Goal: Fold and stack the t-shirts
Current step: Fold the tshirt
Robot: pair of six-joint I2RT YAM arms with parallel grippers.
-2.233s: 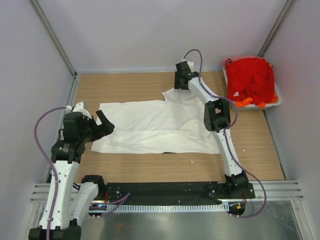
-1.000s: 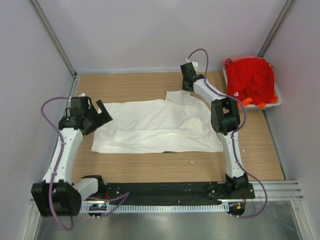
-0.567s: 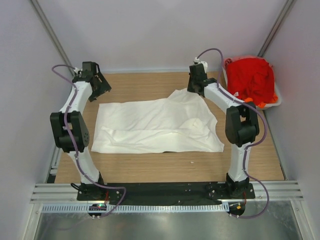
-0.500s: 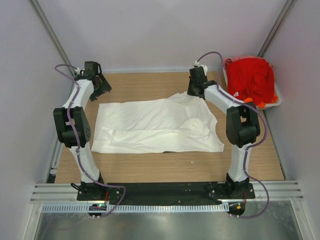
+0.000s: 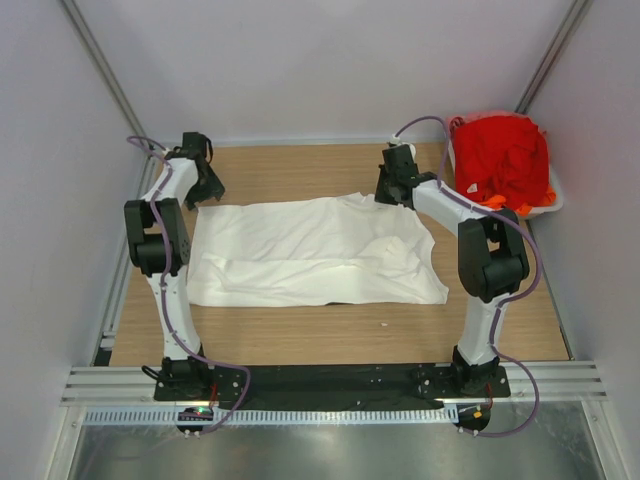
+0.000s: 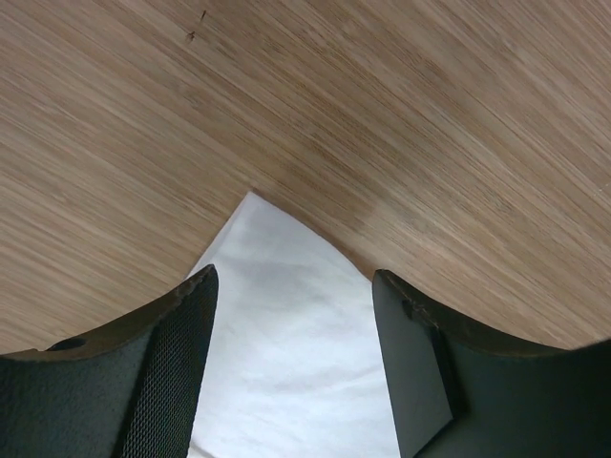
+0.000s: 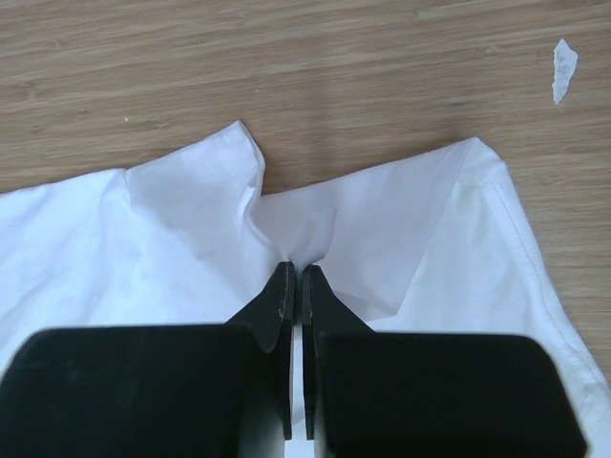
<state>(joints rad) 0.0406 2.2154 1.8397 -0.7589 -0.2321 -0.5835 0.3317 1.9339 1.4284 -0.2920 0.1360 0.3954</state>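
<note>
My right gripper moves back next and releases the fold over the shirt's near band (image 5: 398, 267), since the shirt's far side lies spread. The band lies toward my base from that far side.
A large white t-shirt (image 5: 310, 250) lies spread across the wooden table. My left gripper (image 5: 205, 185) is at its far left corner. In the left wrist view the corner of the white t-shirt (image 6: 286, 315) lies between the fingers, and the left gripper (image 6: 294, 286) is open around it without pinching it. My right gripper (image 5: 392, 190) is at the shirt's far right edge. There the right gripper (image 7: 294, 272) is shut on a bunched fold of the white t-shirt (image 7: 143, 229). Red t-shirts (image 5: 505, 160) with a bit of orange (image 5: 487, 203) are heaped at the back right.
The red heap sits in a pale plastic tub (image 5: 553, 205) against the right wall. A small white scrap (image 7: 563, 69) lies on the wood beyond the shirt. A speck (image 5: 383, 323) lies near the shirt's front edge. Walls close in on both sides.
My left arm swung from the shirt's left edge up to its far left corner and its jaws narrowed. My right gripper drew the held fold toward the front right.
</note>
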